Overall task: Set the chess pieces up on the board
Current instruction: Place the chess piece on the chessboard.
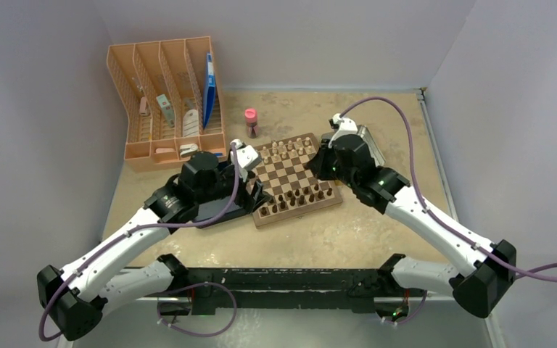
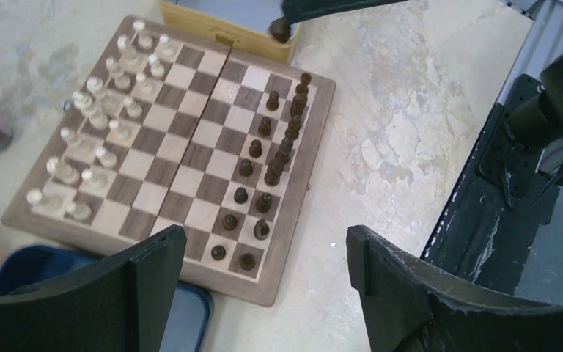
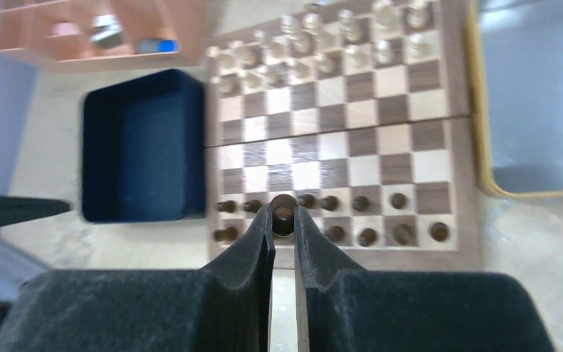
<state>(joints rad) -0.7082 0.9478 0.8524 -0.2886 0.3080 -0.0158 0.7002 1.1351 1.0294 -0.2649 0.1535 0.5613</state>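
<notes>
A piece is missing from the inner dark row's empty tray-side square (image 1: 324, 186) (image 3: 433, 199). My right gripper will move down and to the right in the top view, onto that square.
The board (image 1: 295, 176) lies mid-table, and it shows in the left wrist view (image 2: 190, 158) and the right wrist view (image 3: 352, 143). Dark brown chess pieces (image 1: 299, 197) stand in two rows along its near edge (image 3: 366, 236). Pale cream figures (image 1: 286, 151) fill the far rows. My right gripper (image 3: 284, 213) is shut on one dark chess piece (image 3: 283, 221) and holds it above the near rows. It also shows at the top of the left wrist view (image 2: 280, 30). My left gripper (image 2: 264, 286) is open and empty, above the table by the board's near left corner.
A dark blue box (image 3: 143, 143) sits left of the board, partly under my left arm (image 1: 203, 181). An orange organiser (image 1: 167, 101) stands at the back left. A pink item (image 1: 250, 122) stands behind the board. A yellow-rimmed tray (image 3: 528, 95) lies right of it.
</notes>
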